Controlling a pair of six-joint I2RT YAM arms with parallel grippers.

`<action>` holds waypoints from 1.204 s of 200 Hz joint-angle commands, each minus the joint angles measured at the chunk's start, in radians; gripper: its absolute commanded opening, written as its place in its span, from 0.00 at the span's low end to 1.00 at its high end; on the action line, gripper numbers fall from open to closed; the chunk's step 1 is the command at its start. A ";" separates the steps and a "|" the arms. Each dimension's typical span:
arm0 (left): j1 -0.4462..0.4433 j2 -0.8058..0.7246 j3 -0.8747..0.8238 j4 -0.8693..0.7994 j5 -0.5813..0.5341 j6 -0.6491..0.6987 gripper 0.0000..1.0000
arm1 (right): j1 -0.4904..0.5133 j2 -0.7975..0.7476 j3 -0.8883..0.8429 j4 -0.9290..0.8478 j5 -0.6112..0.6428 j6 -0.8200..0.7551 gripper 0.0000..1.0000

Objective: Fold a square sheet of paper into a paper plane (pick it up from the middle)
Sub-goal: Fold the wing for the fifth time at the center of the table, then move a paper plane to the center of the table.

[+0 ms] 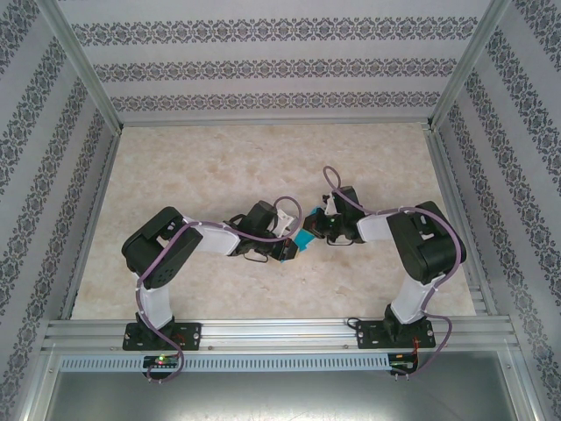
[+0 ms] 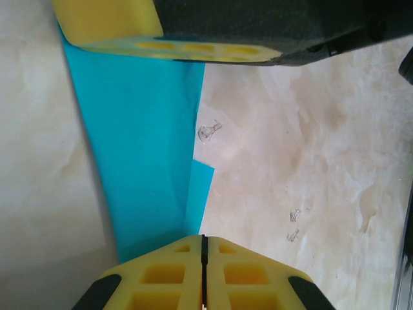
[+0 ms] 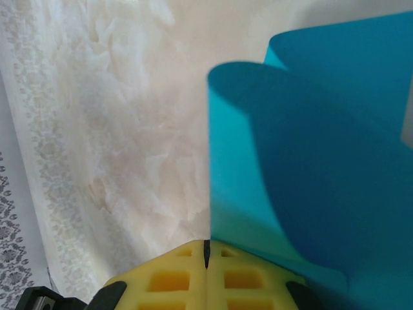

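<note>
The sheet's near end is held by my left gripper's shut fingers, so my right gripper should next move outward and slightly up, away from the sheet [image 3: 214, 234], and open.
The long, folded sheet of paper [image 1: 305, 238] is teal-blue and hangs above the middle of the table, between the two grippers. My left gripper [image 1: 295, 245] comes in from the left and my right gripper [image 1: 316, 231] from the right, nearly tip to tip. In the left wrist view the yellow jaws of the left gripper [image 2: 202, 237] are shut on the sheet's near end; the sheet [image 2: 142, 148], with a folded flap, runs up to the right gripper's yellow finger [image 2: 181, 48]. In the right wrist view the right gripper [image 3: 207, 244] is shut on the sheet's edge, and the sheet [image 3: 310, 181] curls into a loop.
The marble-patterned table [image 1: 219, 175] stretches wide around both arms. Aluminium rails [image 1: 280, 331] frame it at the near edge and sides, and patterned walls [image 1: 263, 70] stand behind. Small scuff marks [image 2: 208, 132] dot the tabletop below the sheet.
</note>
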 commanded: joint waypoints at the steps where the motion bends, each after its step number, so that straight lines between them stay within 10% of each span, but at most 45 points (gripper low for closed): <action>1: 0.034 0.047 -0.086 -0.249 -0.086 0.025 0.10 | -0.070 0.062 0.035 -0.045 0.177 -0.054 0.04; 241: 0.046 -0.043 -0.055 -0.293 -0.050 0.012 0.13 | -0.206 0.043 0.255 -0.228 0.081 -0.150 0.07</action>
